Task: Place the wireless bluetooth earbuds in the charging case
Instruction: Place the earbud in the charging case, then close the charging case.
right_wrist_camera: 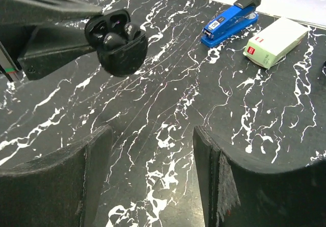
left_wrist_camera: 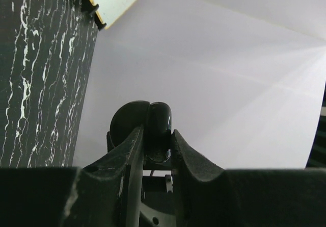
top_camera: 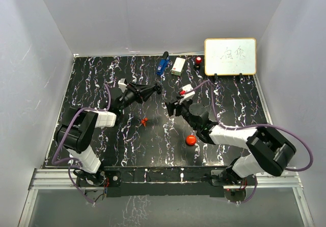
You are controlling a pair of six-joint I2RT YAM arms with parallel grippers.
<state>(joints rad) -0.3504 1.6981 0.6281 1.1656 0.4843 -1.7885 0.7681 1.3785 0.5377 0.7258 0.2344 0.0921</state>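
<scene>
The black charging case [top_camera: 160,88] needs its lid shut next while my left gripper still holds it above the tabletop, since the case's hollows already look filled.
My left gripper [top_camera: 157,89] is shut on the black charging case [top_camera: 160,88] and holds it above the table. In the left wrist view the case [left_wrist_camera: 133,121] sits clamped between the fingers [left_wrist_camera: 127,155]. In the right wrist view the case [right_wrist_camera: 121,46] hangs at upper left with its lid open. Dark rounded shapes sit in its wells; I cannot tell if they are earbuds. A small red object with an uneven shape lies on the table in front of the left gripper. My right gripper [top_camera: 171,108] is open and empty [right_wrist_camera: 153,135], facing the case.
A red round puck [top_camera: 190,140] lies by the right forearm. A blue stapler [top_camera: 162,64] [right_wrist_camera: 230,19], a white box [top_camera: 178,66] [right_wrist_camera: 275,41] and a small red-topped object [top_camera: 198,60] stand at the back. A whiteboard [top_camera: 230,56] leans at back right.
</scene>
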